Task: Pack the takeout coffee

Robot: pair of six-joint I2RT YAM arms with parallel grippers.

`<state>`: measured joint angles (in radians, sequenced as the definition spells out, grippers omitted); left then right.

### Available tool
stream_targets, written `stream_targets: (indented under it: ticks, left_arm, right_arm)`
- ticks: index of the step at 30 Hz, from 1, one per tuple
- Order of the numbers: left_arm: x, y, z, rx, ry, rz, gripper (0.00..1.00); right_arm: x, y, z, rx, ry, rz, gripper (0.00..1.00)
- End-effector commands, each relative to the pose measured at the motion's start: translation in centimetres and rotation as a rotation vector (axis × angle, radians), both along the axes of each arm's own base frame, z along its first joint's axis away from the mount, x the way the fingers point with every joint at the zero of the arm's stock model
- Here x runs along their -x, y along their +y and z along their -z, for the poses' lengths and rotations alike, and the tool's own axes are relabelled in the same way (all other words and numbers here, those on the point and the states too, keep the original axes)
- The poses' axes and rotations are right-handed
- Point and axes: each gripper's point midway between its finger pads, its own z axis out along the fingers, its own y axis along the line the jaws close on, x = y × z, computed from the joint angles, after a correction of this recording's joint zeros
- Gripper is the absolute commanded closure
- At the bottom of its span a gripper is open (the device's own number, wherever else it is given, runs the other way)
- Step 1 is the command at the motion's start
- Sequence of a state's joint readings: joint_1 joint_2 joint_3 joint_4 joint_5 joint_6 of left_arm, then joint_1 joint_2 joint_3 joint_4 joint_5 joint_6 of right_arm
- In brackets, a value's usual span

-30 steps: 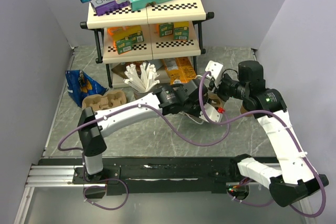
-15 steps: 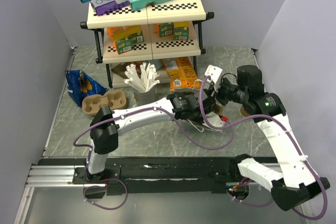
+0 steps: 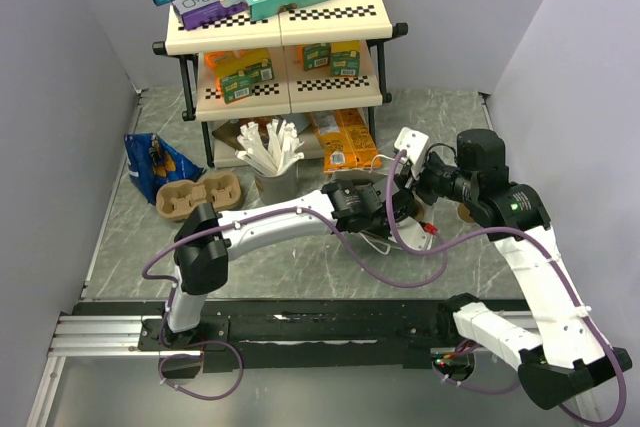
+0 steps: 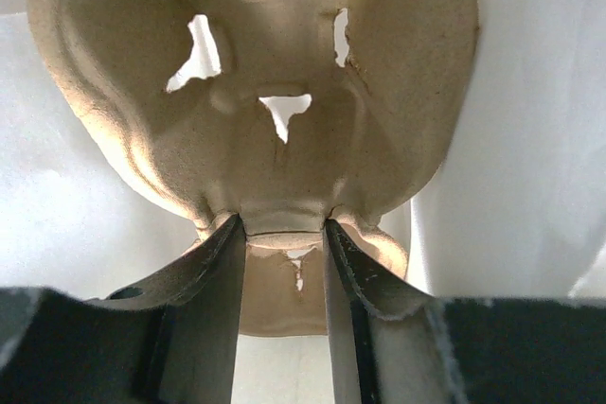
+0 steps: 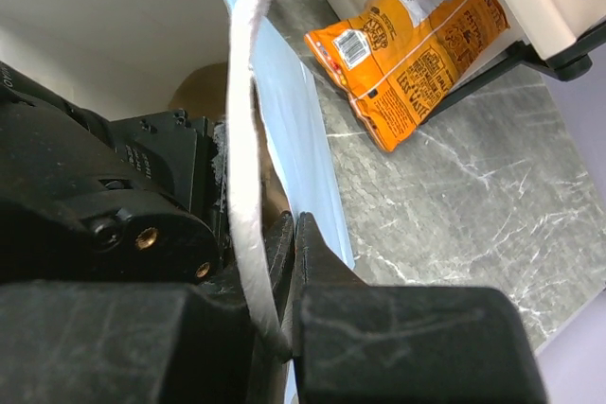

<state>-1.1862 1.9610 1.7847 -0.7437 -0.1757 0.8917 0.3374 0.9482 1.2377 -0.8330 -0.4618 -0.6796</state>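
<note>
The left gripper brings the carrier down next, already between the white paper bag's sides, onto the bag's bottom, which lies below, and releases the carrier's narrow middle.
My left gripper point(image 4: 282, 224) is shut on the rim of a brown moulded-pulp cup carrier point(image 4: 256, 73) and holds it inside a white paper bag point(image 4: 530, 139). In the top view this gripper point(image 3: 395, 205) sits mid-table, right of centre. My right gripper point(image 5: 295, 222) is shut on the bag's edge point(image 5: 294, 130), beside the bag's white handle point(image 5: 244, 120). In the top view it point(image 3: 422, 183) is close to the left gripper. A tan rounded thing point(image 3: 466, 212) shows behind my right arm. I cannot tell whether it is the coffee cup.
A second pulp carrier point(image 3: 200, 195) lies at the left, by a blue snack bag point(image 3: 155, 165). A grey cup of white sticks point(image 3: 272, 152) stands before the three-tier shelf point(image 3: 280, 27). An orange snack bag point(image 5: 417, 35) lies by the shelf's foot.
My left arm has moved down, carrying the carrier deeper into the bag. My right gripper has shifted slightly right and nearer, still gripping the bag's edge.
</note>
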Motion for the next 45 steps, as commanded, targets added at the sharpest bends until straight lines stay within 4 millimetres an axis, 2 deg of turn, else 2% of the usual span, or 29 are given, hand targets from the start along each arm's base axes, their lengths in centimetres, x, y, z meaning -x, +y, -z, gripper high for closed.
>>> stream_targets:
  ticks: [1,11,18,26,31,33,39,45]
  left_arm:
    - [-0.4,-2.2,-0.4,0.058,-0.028,0.054,0.99]
    - [-1.4,-2.0,1.7,0.033,-0.039,0.053,0.99]
    - [-1.3,-1.3,2.9,0.041,0.045,0.006,0.91]
    - [-2.7,-1.5,4.3,0.077,0.067,-0.019,0.90]
    - [-3.4,-2.1,4.3,0.095,0.044,-0.026,0.84]
    - [-3.7,-1.9,4.5,0.087,0.032,-0.029,0.79]
    - [-4.2,-0.9,5.9,0.053,0.030,-0.033,0.75]
    - [-4.5,-1.3,6.9,0.066,0.033,-0.026,0.71]
  right_arm:
    - [2.6,2.2,-0.4,-0.082,0.048,-0.131,1.00]
    - [3.9,2.9,-0.1,-0.102,0.092,-0.187,1.00]
    - [3.8,2.6,-0.1,-0.083,0.095,-0.182,1.00]
    - [4.2,2.8,-0.1,-0.087,0.111,-0.196,1.00]
    - [4.3,2.9,0.0,-0.094,0.120,-0.195,1.00]
    - [4.2,2.9,0.1,-0.092,0.123,-0.191,1.00]
    - [4.3,2.9,0.2,-0.092,0.124,-0.195,1.00]
    - [4.5,3.2,0.2,-0.096,0.133,-0.211,1.00]
